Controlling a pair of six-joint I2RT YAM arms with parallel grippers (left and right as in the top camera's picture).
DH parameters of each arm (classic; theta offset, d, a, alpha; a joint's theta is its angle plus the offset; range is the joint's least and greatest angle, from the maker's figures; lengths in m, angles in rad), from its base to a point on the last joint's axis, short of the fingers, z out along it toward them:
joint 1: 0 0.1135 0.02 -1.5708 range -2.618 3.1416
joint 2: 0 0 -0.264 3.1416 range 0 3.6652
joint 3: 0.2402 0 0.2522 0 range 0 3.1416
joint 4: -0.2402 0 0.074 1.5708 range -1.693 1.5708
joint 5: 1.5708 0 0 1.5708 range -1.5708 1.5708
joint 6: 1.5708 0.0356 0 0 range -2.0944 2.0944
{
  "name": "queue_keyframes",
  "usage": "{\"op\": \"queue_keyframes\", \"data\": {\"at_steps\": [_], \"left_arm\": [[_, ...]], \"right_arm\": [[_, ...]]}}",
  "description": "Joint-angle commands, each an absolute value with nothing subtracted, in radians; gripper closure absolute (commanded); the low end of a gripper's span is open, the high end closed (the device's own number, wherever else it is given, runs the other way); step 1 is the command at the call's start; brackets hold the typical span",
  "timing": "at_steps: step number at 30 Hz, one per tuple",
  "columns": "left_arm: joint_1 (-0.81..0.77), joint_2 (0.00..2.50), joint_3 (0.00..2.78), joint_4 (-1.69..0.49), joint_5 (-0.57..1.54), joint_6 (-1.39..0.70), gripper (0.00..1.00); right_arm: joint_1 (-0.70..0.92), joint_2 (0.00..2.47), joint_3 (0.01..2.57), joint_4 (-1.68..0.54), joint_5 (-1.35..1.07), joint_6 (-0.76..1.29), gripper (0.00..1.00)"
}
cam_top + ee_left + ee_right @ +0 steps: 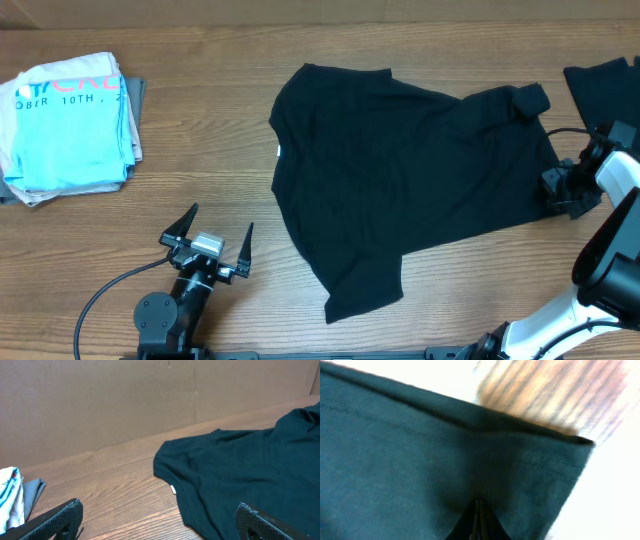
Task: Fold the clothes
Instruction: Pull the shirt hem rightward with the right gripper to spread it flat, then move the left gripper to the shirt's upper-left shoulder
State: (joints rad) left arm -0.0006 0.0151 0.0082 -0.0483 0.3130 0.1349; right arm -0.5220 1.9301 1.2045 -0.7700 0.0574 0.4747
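Next I need to drag the held edge in my right gripper back and to the right in the overhead view, then release it, since the shirt's far corner is bunched.
A large plain black T-shirt (400, 170) lies spread, somewhat rumpled, on the wooden table from the centre to the right. My right gripper (556, 190) is at the shirt's right edge. In the right wrist view its fingers (477, 502) are shut on the fabric (420, 445), near a stitched hem. My left gripper (220, 220) is open and empty at the front left, apart from the shirt. In the left wrist view the shirt (250, 470) lies ahead and to the right of the open fingers (159, 505).
A folded light-blue T-shirt with lettering (70, 120) sits on a grey garment at the far left; it also shows in the left wrist view (10, 495). Another black garment (605, 85) lies at the far right. A brown wall (125, 400) stands behind the table.
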Motion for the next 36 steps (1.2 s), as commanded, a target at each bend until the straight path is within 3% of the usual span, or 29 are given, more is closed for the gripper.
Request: {"op": "queue_keyframes", "data": {"at_steps": [1,24,31,36], "left_arm": [[-0.007,0.006,0.005,-0.048,0.335,0.142,0.00],[-0.007,0.006,0.006,-0.047,0.394,0.141,0.00],[-0.007,0.006,0.006,-0.031,0.480,0.147,0.00],[-0.007,0.007,0.072,-0.019,0.524,0.150,0.00]], "right_arm": [[-0.548,1.975,1.189,-0.812,0.243,0.595,0.96],[-0.744,1.975,1.190,-0.968,0.296,0.843,0.96],[-0.807,1.968,1.204,-0.957,0.221,0.826,0.96],[-0.754,1.893,1.271,-0.973,0.182,0.771,0.96]]}}
